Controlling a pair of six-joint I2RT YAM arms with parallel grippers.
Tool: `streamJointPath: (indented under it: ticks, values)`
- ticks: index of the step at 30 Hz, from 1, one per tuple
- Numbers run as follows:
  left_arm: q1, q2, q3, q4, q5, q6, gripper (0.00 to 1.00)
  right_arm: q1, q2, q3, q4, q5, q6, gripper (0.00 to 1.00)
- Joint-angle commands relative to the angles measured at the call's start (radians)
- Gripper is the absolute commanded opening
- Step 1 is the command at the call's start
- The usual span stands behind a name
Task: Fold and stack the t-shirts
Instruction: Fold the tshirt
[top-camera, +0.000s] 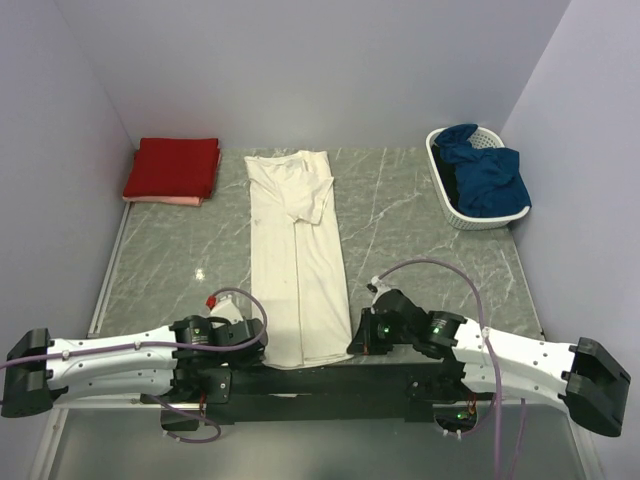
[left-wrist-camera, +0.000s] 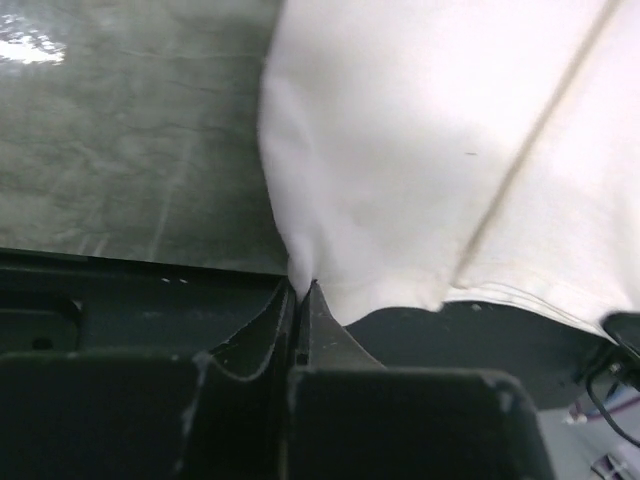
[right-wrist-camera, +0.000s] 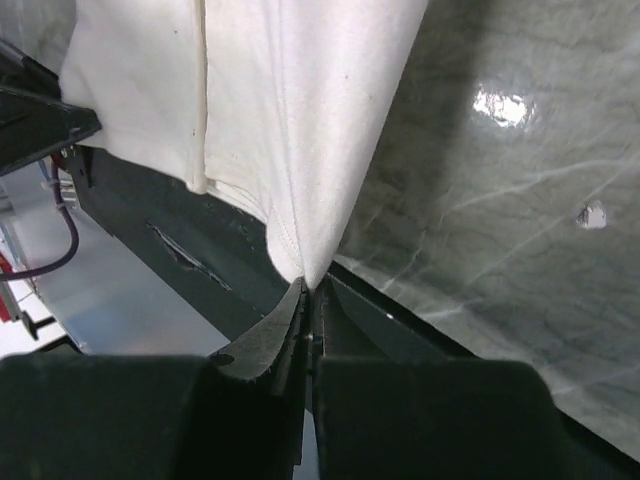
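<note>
My right gripper lifts its hem corner outward over the cream t-shirt next and lowers it to release short of the collar, as the t-shirt lies full length.
The cream t-shirt lies lengthwise down the middle of the table, folded into a long narrow strip with its collar at the far end. My left gripper is shut on the shirt's near left hem corner. My right gripper is shut on the near right hem corner. The red t-shirt lies folded at the far left on top of the pale pink t-shirt, of which only an edge shows.
A white slatted basket at the far right holds dark blue cloth. A black bar runs along the table's near edge under the hem. Purple walls close in the table on the left, back and right.
</note>
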Motion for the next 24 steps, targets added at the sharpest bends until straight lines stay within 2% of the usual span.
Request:
streamJointPath:
  ticks: [1, 6, 9, 10, 14, 17, 24]
  values:
    - [-0.015, -0.047, 0.069, -0.031, -0.065, 0.04, 0.01, 0.016, -0.044, 0.031, -0.082, 0.027, 0.007, 0.0]
    - [-0.001, -0.094, 0.114, 0.023, -0.19, 0.155, 0.0, -0.011, 0.034, 0.191, -0.128, 0.06, -0.096, 0.0]
    - [0.088, -0.071, 0.146, 0.112, -0.194, 0.312, 0.0, -0.065, 0.124, 0.292, -0.105, 0.041, -0.146, 0.0]
    - [0.167, -0.045, 0.167, 0.13, -0.177, 0.352, 0.0, -0.094, 0.169, 0.317, -0.098, 0.025, -0.159, 0.0]
    - [0.353, 0.006, 0.196, 0.265, -0.111, 0.574, 0.0, -0.184, 0.282, 0.435, -0.075, 0.017, -0.208, 0.0]
    - [0.448, 0.066, 0.213, 0.38, -0.056, 0.645, 0.0, -0.244, 0.37, 0.533, -0.062, 0.009, -0.242, 0.0]
    - [0.602, 0.263, 0.285, 0.516, -0.022, 0.705, 0.0, -0.372, 0.561, 0.643, -0.019, -0.021, -0.274, 0.0]
